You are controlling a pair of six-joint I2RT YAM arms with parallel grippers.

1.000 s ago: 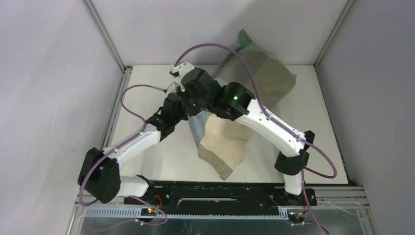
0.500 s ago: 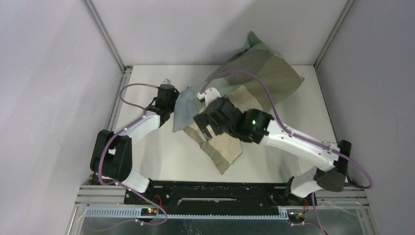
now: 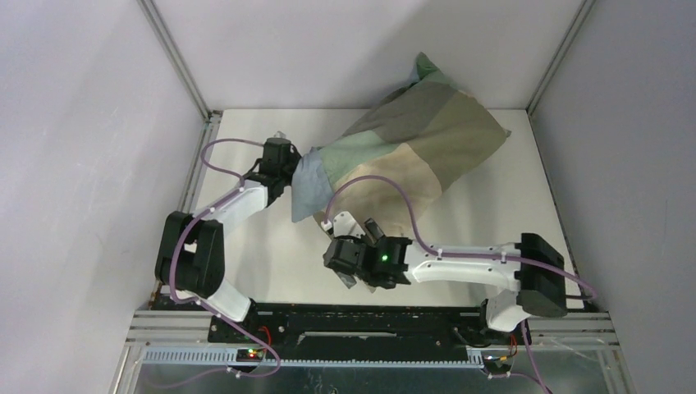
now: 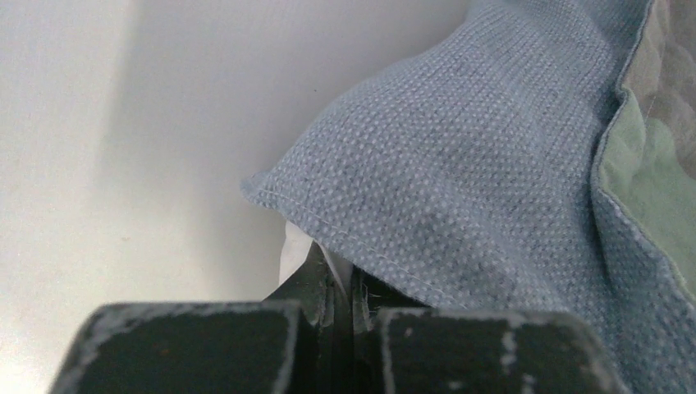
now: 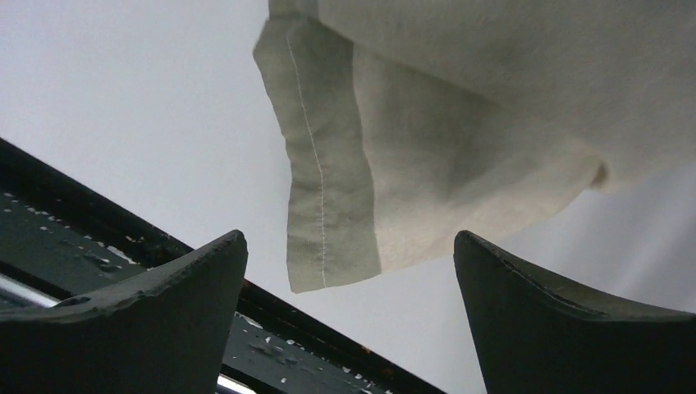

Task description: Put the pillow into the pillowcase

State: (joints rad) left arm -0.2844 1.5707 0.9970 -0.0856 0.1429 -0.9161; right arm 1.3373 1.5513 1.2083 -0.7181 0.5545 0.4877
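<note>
My right gripper lowers its open fingers around the pillowcase's limp olive-grey hem corner (image 5: 333,267) next and closes them. The corner's loose end hangs in the air above the table, already framed by them, hence this move.
The pillowcase (image 3: 410,139), a patchwork of blue-grey, green, beige and olive, lies bulging on the diagonal from the table's middle to the back right. The pillow does not show in the top view. My left gripper (image 3: 291,171) is shut on the case's blue-grey corner (image 4: 460,164). In the left wrist view the jaws (image 4: 343,287) are pressed together under the stitched hem, with a thin white strip between them. My right gripper (image 3: 349,267) hangs open near the front edge. A limp olive-grey hem corner (image 5: 328,180) hangs above the table ahead between its fingers (image 5: 349,238), untouched.
Grey cell walls with metal corner posts (image 3: 176,66) close in the white table (image 3: 263,246). A black rail (image 3: 361,316) runs along the front edge and also shows in the right wrist view (image 5: 98,246). A purple cable (image 3: 410,213) loops over the cloth.
My right gripper opened, let go of the cloth and drew back from the middle to the front edge. The left arm pulled left, still gripping. The case settled, fuller, toward the back right.
</note>
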